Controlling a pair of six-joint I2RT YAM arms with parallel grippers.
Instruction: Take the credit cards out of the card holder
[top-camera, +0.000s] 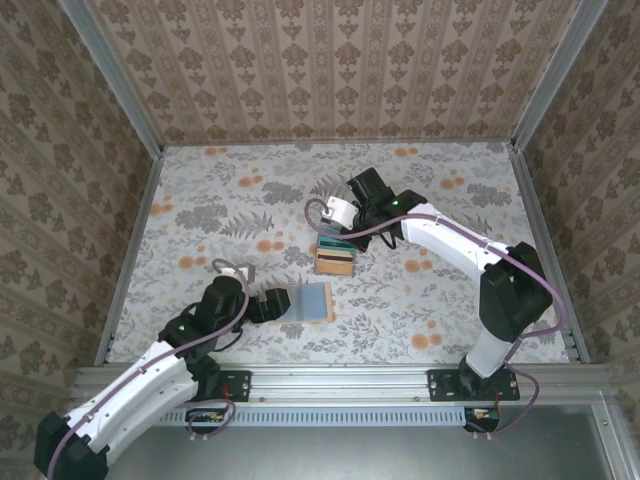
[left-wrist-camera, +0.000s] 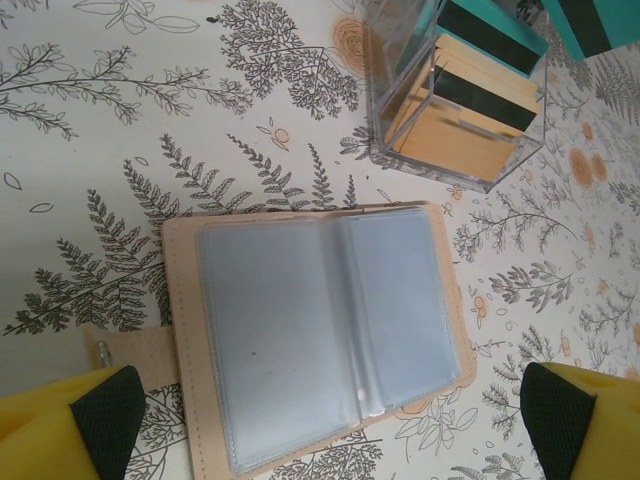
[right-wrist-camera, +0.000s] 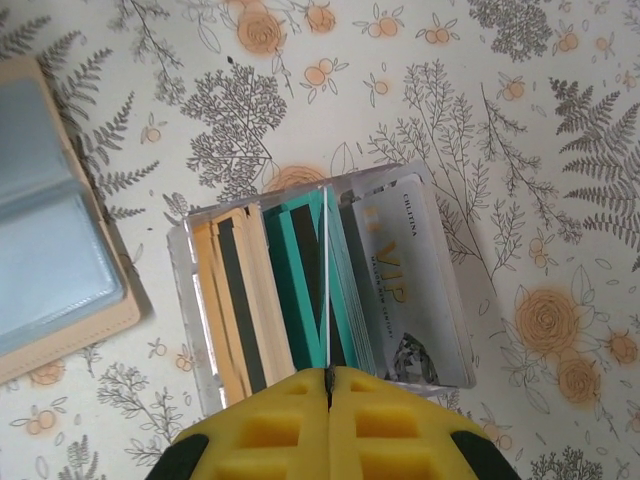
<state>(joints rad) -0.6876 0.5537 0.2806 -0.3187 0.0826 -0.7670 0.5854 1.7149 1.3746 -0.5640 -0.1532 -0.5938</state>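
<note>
I will move my right gripper down toward the teal cards in the clear box and let go of the held card among them, because they stand below the gripper.
The card holder (top-camera: 315, 300) (left-wrist-camera: 320, 335) lies open and flat on the table, its grey-blue sleeves showing no cards. My left gripper (top-camera: 277, 303) (left-wrist-camera: 330, 430) hovers at its near edge, open wide, with a fingertip to either side. My right gripper (top-camera: 342, 232) (right-wrist-camera: 329, 375) is shut on a teal credit card (right-wrist-camera: 328, 290) (left-wrist-camera: 592, 20), seen edge-on, just above a clear box (top-camera: 335, 260) (right-wrist-camera: 200, 300) (left-wrist-camera: 400, 110). In that box stand orange-tan credit cards (right-wrist-camera: 232, 300) (left-wrist-camera: 470, 140), teal ones (right-wrist-camera: 292, 270) and a grey VIP card (right-wrist-camera: 405, 280).
The floral tablecloth (top-camera: 430, 290) runs out to metal frame rails and wallpapered walls on three sides. The card holder's edge (right-wrist-camera: 50, 260) lies in front of the box, close to it.
</note>
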